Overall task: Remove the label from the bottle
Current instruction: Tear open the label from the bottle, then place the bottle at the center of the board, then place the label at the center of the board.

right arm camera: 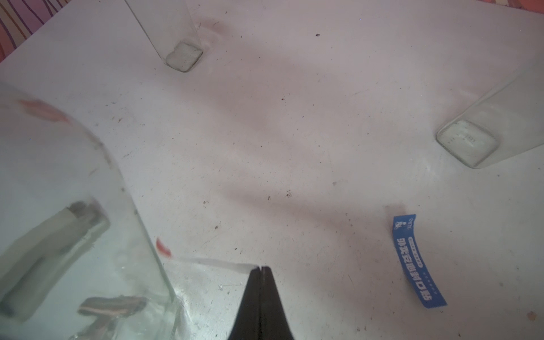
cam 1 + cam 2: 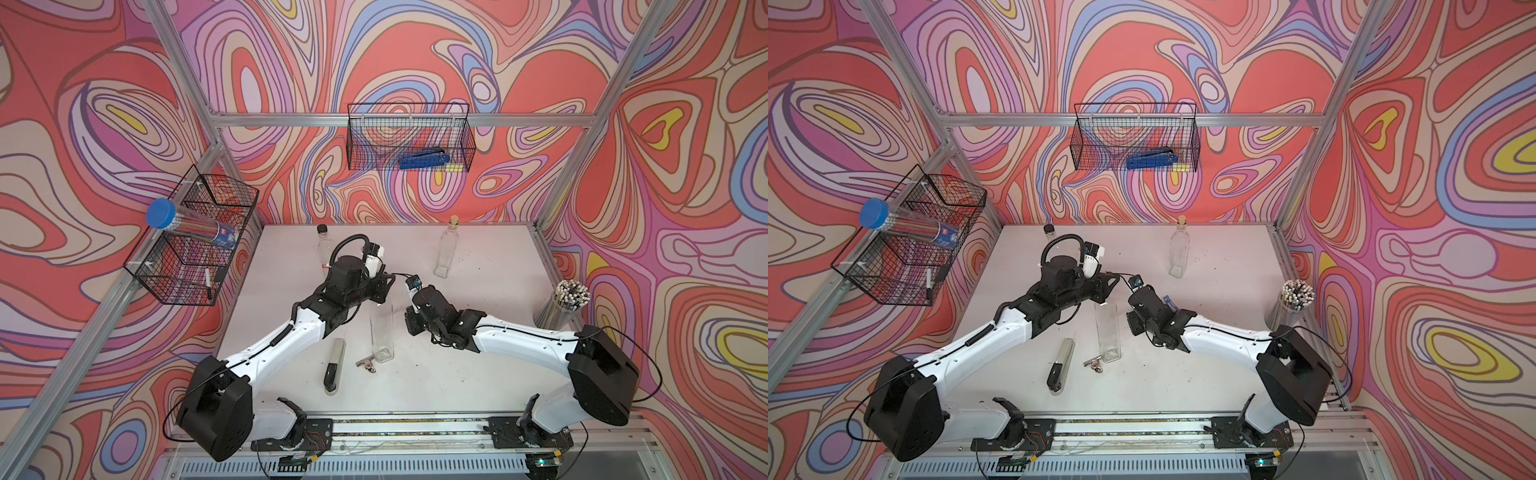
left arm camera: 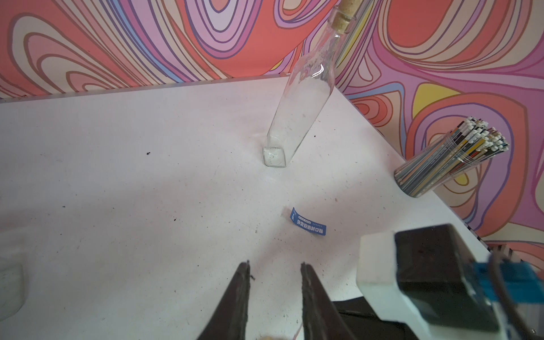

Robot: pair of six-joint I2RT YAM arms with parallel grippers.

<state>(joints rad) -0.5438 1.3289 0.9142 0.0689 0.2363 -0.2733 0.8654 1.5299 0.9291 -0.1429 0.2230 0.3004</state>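
Observation:
The label strip (image 1: 212, 262) goes outward from the bottle and down with my right gripper next for release beside the blue label, as that tabletop is clear.
A clear square glass bottle (image 2: 381, 336) (image 2: 1108, 336) stands at the table's middle; it fills the near side of the right wrist view (image 1: 59, 206). My left gripper (image 3: 275, 263) is over its top, jaws held apart on the bottle's neck, with a pale cork just showing between them. My right gripper (image 1: 260, 268) is shut beside the bottle. It pinches a thin pale label strip (image 1: 212, 262) with a red end, stretched from the glass to the fingertips. A separate blue label (image 1: 418, 262) (image 3: 307, 225) lies flat on the table.
A corked bottle (image 2: 445, 249) (image 3: 300, 112) and a black-capped bottle (image 2: 322, 245) stand at the back. A cup of pencils (image 2: 561, 307) is at the right edge. A silver and black tool (image 2: 334, 365) and a metal clip (image 2: 368, 363) lie near the bottle. Wire baskets (image 2: 409, 137) (image 2: 195, 237) hang on the walls.

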